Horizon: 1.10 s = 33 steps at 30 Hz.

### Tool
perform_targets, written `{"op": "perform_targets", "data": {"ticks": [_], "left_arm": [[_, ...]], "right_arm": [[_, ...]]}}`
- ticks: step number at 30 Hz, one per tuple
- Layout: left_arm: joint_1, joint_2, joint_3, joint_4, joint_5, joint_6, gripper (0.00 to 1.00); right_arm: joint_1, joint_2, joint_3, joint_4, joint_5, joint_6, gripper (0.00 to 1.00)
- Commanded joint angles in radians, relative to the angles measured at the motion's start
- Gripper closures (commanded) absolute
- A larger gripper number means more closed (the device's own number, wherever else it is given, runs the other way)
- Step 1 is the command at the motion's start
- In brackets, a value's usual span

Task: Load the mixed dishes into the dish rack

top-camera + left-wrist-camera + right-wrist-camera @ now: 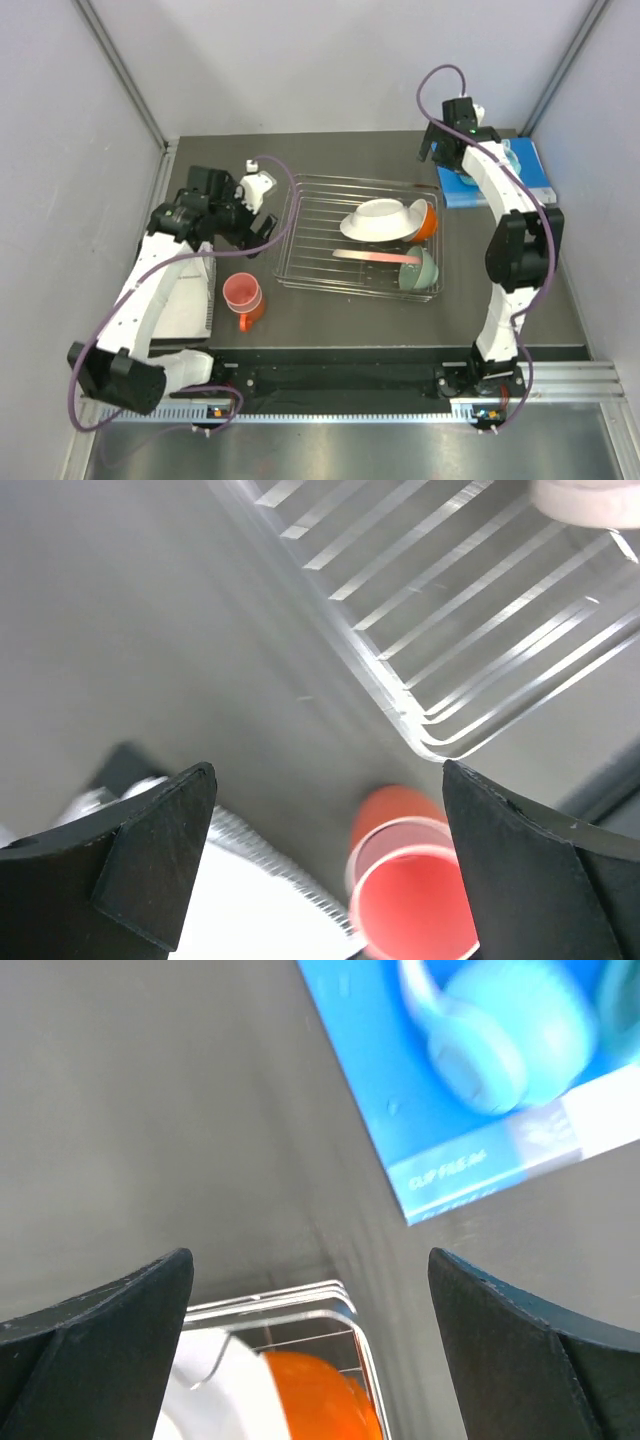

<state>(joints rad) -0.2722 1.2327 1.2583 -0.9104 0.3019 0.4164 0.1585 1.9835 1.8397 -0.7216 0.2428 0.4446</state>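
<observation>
The tumbler's rim is above the orange mug [252,316]. My left gripper will move back and down next, onto the side of the tumbler's rim by the white flat object.
The silver wire dish rack [340,287] sits mid-table. It holds a white plate [378,220], an orange bowl [427,221], a mint-green bowl [421,270] and a pink-toned plate [372,256] standing on its edge. A pink tumbler [241,291] stands inside an orange mug [252,316] left of the rack's front corner. My left gripper [260,232] hangs open above the table just behind that mug, and its wrist view shows the tumbler [415,905], the mug [395,810] and the rack corner [430,735]. Behind the rack's right rear corner my right gripper [433,152] is open and holds nothing.
A blue book [530,167] with teal headphones [515,155] on it lies at the back right, right of my right gripper. A white flat object with a ribbed edge [185,295] lies under my left arm. Grey walls close in the table on three sides.
</observation>
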Motion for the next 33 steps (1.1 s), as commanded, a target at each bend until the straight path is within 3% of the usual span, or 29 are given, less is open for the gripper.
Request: {"op": "perform_targets", "data": {"ticks": [1,7,10,19,30,31,33], "left_arm": [[0.028,-0.088,-0.025,-0.113,-0.095,0.076,0.05],[0.033,-0.220,-0.194,-0.117,-0.122,0.102,0.14],[0.033,-0.239,-0.208,-0.122,-0.130,0.091,0.16],[0.033,-0.234,-0.220,-0.136,-0.107,0.081,0.30],[0.033,-0.234,-0.313,-0.107,-0.103,0.102,0.32],[0.034,-0.233,-0.315,-0.104,-0.101,0.102,0.34],[0.033,-0.225,-0.318,-0.099,-0.093,0.107,0.58]], "right_arm": [[0.027,-0.277,-0.035,0.123,0.088,-0.029,0.00],[0.078,-0.611,-0.339,0.295,0.032,-0.063,0.00],[0.093,-0.684,-0.402,0.262,0.018,-0.073,0.00],[0.107,-0.782,-0.497,0.222,0.020,-0.095,0.00],[0.107,-0.816,-0.502,0.195,-0.007,-0.081,0.00],[0.107,-0.821,-0.505,0.197,-0.010,-0.081,0.00],[0.105,-0.834,-0.511,0.200,-0.019,-0.077,0.01]]}}
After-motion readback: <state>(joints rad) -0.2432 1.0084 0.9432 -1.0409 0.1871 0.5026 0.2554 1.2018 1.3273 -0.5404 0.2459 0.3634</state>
